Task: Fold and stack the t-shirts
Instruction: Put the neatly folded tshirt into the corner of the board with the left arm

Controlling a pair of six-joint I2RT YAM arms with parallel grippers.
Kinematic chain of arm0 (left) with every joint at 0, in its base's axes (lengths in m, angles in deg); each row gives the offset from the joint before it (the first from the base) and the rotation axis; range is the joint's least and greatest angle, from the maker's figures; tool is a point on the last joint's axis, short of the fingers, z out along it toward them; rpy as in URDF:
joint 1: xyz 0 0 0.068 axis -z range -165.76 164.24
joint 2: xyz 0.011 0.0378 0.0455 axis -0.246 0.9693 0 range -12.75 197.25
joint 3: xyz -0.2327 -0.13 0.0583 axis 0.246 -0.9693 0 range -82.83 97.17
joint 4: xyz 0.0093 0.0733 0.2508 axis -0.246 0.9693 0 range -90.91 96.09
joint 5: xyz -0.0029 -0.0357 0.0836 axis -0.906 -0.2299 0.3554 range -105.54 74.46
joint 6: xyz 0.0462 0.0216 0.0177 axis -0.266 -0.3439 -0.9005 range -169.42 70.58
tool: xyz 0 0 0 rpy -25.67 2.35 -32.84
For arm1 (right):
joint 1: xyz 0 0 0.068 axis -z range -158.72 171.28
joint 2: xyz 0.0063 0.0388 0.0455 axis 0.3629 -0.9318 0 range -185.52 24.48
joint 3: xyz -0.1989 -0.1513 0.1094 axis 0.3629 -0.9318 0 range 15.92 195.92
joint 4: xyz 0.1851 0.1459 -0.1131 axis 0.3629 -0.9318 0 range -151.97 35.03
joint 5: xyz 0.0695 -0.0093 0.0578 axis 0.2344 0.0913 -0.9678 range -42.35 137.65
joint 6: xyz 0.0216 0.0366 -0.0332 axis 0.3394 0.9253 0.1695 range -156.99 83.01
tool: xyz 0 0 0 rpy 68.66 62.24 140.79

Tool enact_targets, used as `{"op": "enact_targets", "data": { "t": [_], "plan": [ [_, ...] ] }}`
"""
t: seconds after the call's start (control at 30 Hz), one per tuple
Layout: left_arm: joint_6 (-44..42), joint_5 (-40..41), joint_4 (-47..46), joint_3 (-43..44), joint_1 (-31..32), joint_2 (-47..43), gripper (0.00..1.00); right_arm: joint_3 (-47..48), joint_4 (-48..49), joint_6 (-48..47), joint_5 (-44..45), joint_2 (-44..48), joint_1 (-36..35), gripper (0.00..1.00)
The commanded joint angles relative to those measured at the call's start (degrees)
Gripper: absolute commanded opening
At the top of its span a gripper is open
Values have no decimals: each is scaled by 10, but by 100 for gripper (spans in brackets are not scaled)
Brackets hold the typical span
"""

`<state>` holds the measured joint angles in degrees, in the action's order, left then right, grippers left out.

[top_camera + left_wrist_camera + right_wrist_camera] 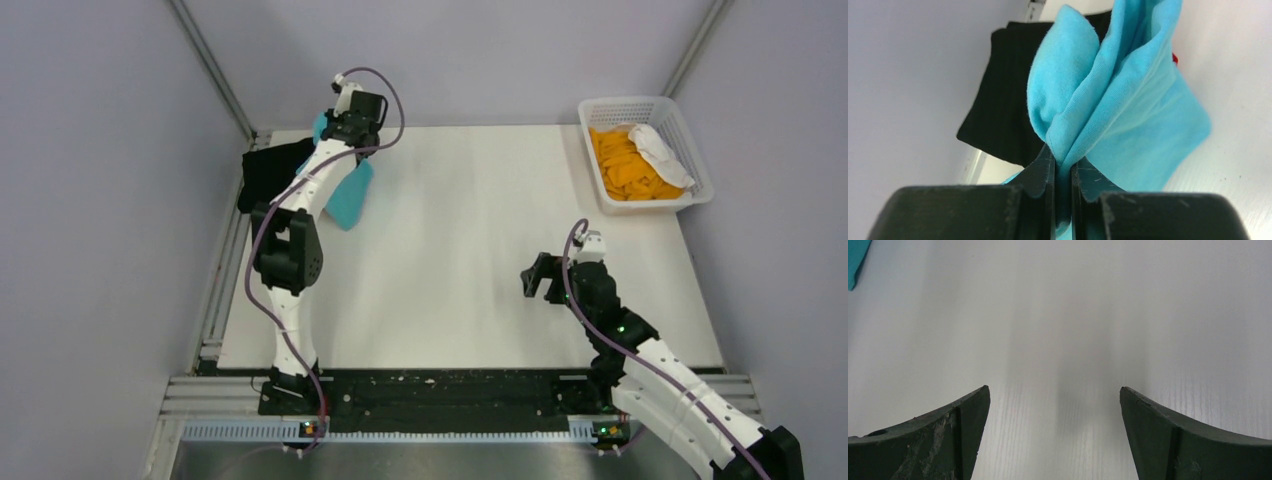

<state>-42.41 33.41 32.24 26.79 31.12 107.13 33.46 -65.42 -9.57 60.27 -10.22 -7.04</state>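
The left gripper should next go left in the top view and down onto the top of the black t-shirt, which lies uncovered, and let go of the fold of the turquoise-blue t-shirt there.
My left gripper is shut on a fold of the turquoise-blue t-shirt and holds it off the table at the far left corner. A black t-shirt lies folded beneath and to the left of it, also shown in the left wrist view. A sliver of red cloth peeks out behind the blue shirt. An orange t-shirt lies in the basket. My right gripper is open and empty over bare table, jaws wide apart.
A white lattice basket stands at the far right corner with a white cloth on the orange one. Grey walls close in the table on the left, back and right. A corner of blue cloth shows in the right wrist view.
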Motion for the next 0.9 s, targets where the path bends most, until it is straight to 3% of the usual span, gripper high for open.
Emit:
{"op": "enact_targets", "data": {
  "t": [0.0,0.47,0.87],
  "plan": [
    [-50,15,-36,63,-5,-40,0,4,9,-4,16,-4,5,99],
    [-46,25,-31,176,-25,-17,0,4,9,-4,22,-4,4,99],
    [34,-68,-26,155,-105,34,0,6,10,-1,33,-12,4,99]
  ]
}}
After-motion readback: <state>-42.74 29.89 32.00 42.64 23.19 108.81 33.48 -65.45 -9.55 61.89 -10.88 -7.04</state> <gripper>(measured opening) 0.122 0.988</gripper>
